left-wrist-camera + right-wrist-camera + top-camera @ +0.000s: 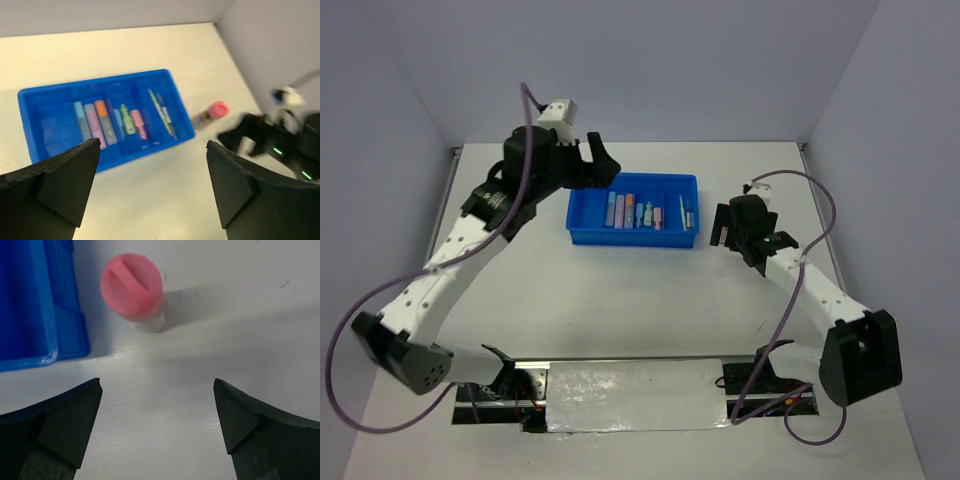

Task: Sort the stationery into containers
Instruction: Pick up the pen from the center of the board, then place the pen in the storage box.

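The right gripper moves outward and slightly toward the blue tray (632, 239) next, around the glue stick's pink cap (724, 235), since that cap stands outward of the gripper's open fingers.
The blue tray (632, 239) lies at the table's middle back, and its narrow compartments hold the sorted stationery. In the left wrist view that includes an orange marker (104, 119), a green one (126, 120), pink ones and thin pens (161, 109). A pink-capped glue stick (211, 114) stands upright on the table just right of the tray (90, 81). My right gripper (157, 382) is open and hovers just short of the glue stick (132, 290), beside the tray's wall (30, 300). My left gripper (153, 144) is open and empty, raised over the tray's far left corner (603, 165).
The right arm's black gripper (720, 228) sits close to the tray's right end. White walls enclose the table at the back and on both sides. A taped grey sheet (635, 395) lies at the near edge between the arm bases.
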